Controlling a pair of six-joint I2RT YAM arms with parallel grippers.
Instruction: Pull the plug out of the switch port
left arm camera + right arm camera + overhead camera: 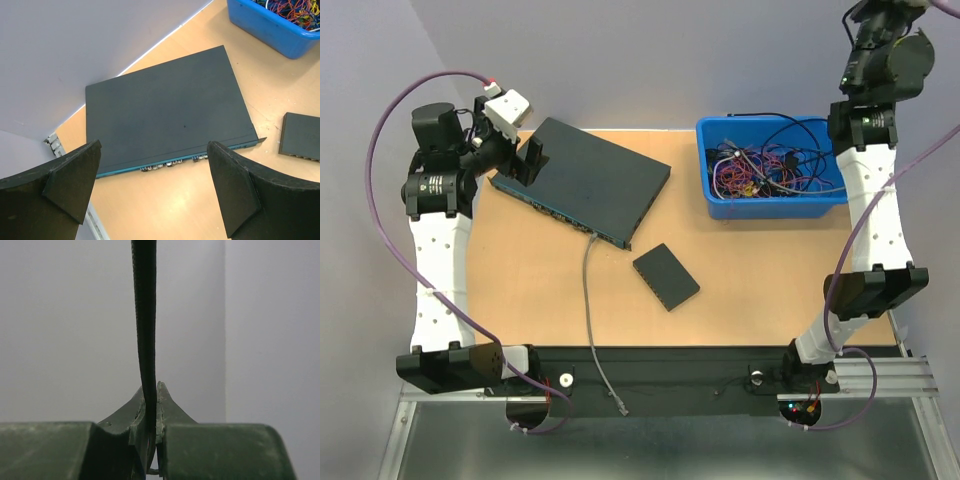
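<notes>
The right gripper goes down toward the blue bin next and tilts its fingers down to release the thin dark cable, since the bin already holds tangled wires.
A large dark network switch (pixel 585 180) with a teal front edge lies at the table's back left. A grey cable (pixel 588 300) is plugged into its front edge (pixel 591 238) and trails to the near table edge. My left gripper (pixel 528 160) is open and empty above the switch's left end. In the left wrist view the switch (pixel 165 105) lies between the spread fingers of my left gripper (pixel 152 160); the plug is hidden there. My right gripper (pixel 152 395) is raised high at the back right, shut on a thin dark cable (pixel 144 315).
A small black switch (pixel 666 276) lies on the table in front of the large one. A blue bin (pixel 715 200) full of tangled wires stands at the back right. The grey cable's free plug (pixel 621 405) rests on the black front rail.
</notes>
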